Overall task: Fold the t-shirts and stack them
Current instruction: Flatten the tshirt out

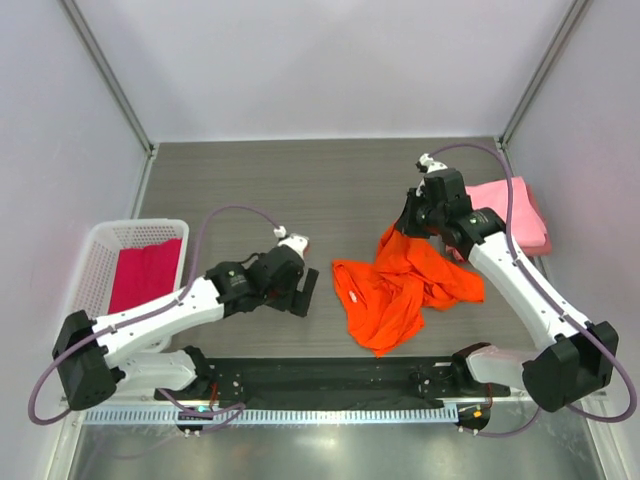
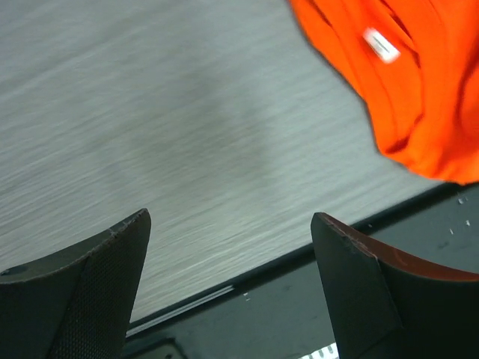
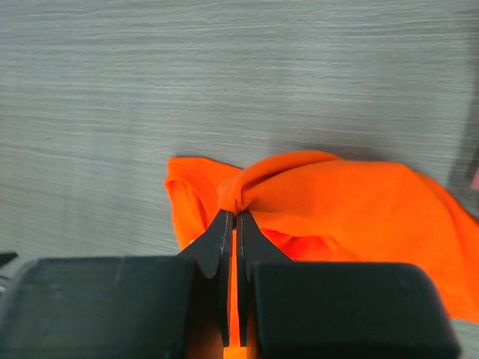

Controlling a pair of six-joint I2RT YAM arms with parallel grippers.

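Observation:
My left gripper is above the t-shirt's near corner, which lies to its right in the top view, so it should lower across onto that corner, opposite my right gripper's hold.
A bright orange t-shirt (image 1: 395,285) lies crumpled on the table's middle right, and it also shows in the left wrist view (image 2: 404,82) and the right wrist view (image 3: 352,209). My right gripper (image 1: 405,228) is shut on a bunched fold at its far edge (image 3: 238,203) and lifts that part. My left gripper (image 1: 305,292) is open and empty, left of the shirt near the front edge (image 2: 232,247). A folded light pink t-shirt (image 1: 510,205) lies at the far right. A magenta-crimson t-shirt (image 1: 145,272) lies in the basket.
A white lattice basket (image 1: 95,260) stands at the left edge. A black strip (image 1: 330,375) runs along the table's front edge by the arm bases. Grey walls and frame posts close in the back and sides.

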